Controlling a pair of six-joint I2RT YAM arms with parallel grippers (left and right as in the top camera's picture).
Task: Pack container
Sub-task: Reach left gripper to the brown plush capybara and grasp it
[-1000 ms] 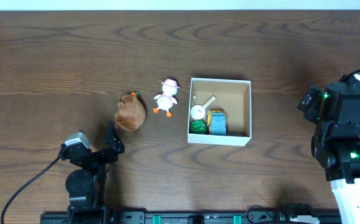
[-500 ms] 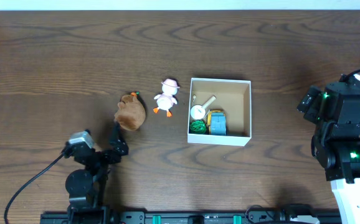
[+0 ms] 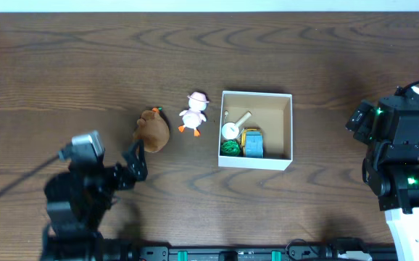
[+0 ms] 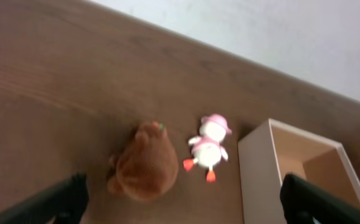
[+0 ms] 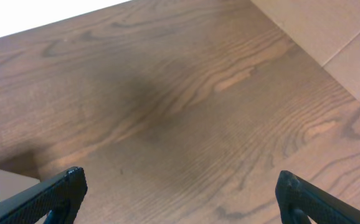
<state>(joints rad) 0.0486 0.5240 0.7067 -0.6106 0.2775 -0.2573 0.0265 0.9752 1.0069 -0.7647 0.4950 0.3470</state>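
The plush's head points outward and its rear end is nearest me. I should move my open left gripper outward and down onto that rear end.
The container, a square white box with a tan inside, stands right of the table's middle; its left wall also shows in the left wrist view. Inside it lie a white cup, a green thing and a blue and yellow thing. A brown plush toy and a white duck toy with a pink hat lie left of the box, also in the left wrist view as the plush and the duck. My left gripper is open and empty, just short of the plush. My right gripper is open over bare wood.
The dark wood table runs wide to the left and back. The right arm's wrist and gripper are at the right edge. A cable trails from the left arm at the front left.
The left arm has lifted and shifted left, and its camera housing looks larger from above. The toys, the box and the right arm have not moved.
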